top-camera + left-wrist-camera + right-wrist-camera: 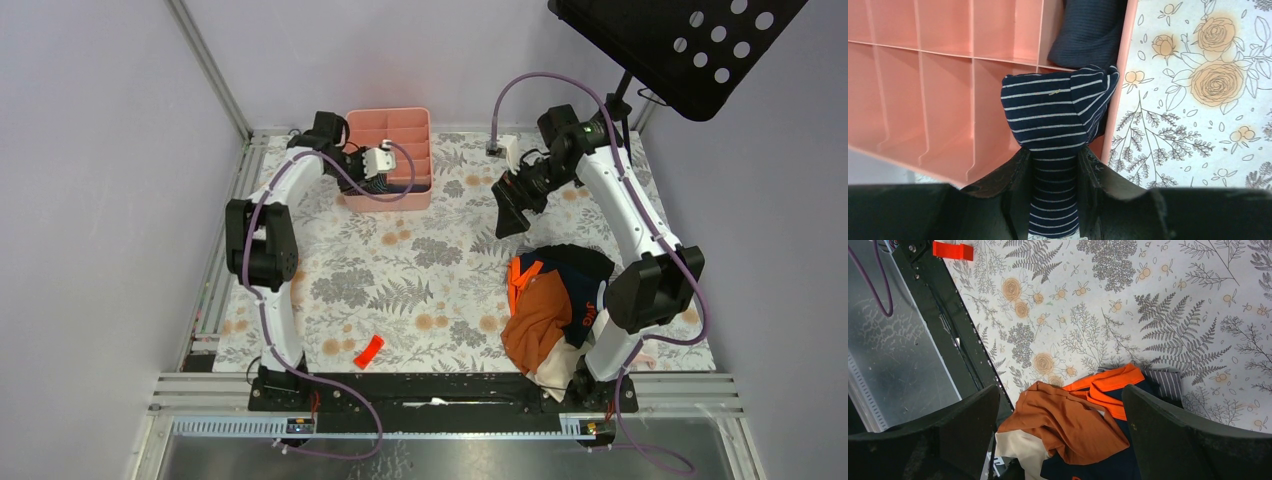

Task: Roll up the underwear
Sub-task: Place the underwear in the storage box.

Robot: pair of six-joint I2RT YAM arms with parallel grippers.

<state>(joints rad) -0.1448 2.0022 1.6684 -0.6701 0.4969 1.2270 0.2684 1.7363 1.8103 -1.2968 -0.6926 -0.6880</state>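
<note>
The robot's left gripper will lower the striped underwear between the pink sides of the bin's corner section (1096, 144) beside the plain navy roll (1090, 32) and let it go, since that section is below.
My left gripper (1054, 165) is shut on a rolled pair of dark navy underwear with thin white stripes (1060, 117) and holds it over the compartment at the front left corner of the pink divided bin (943, 100). A plain navy roll (1090, 32) sits in the bin compartment just beyond. In the top view the left gripper (385, 170) is at the bin (388, 122). My right gripper (512, 215) is open and empty, raised above the table at the back right. In its wrist view the jaws stand wide apart above the heap of clothes (1073, 425).
A heap of garments (555, 300), rust orange, bright orange trim, navy and cream, lies at the front right by the right arm's base. A small red piece (368, 351) lies near the front edge. A black perforated stand (690, 40) hangs over the back right corner.
</note>
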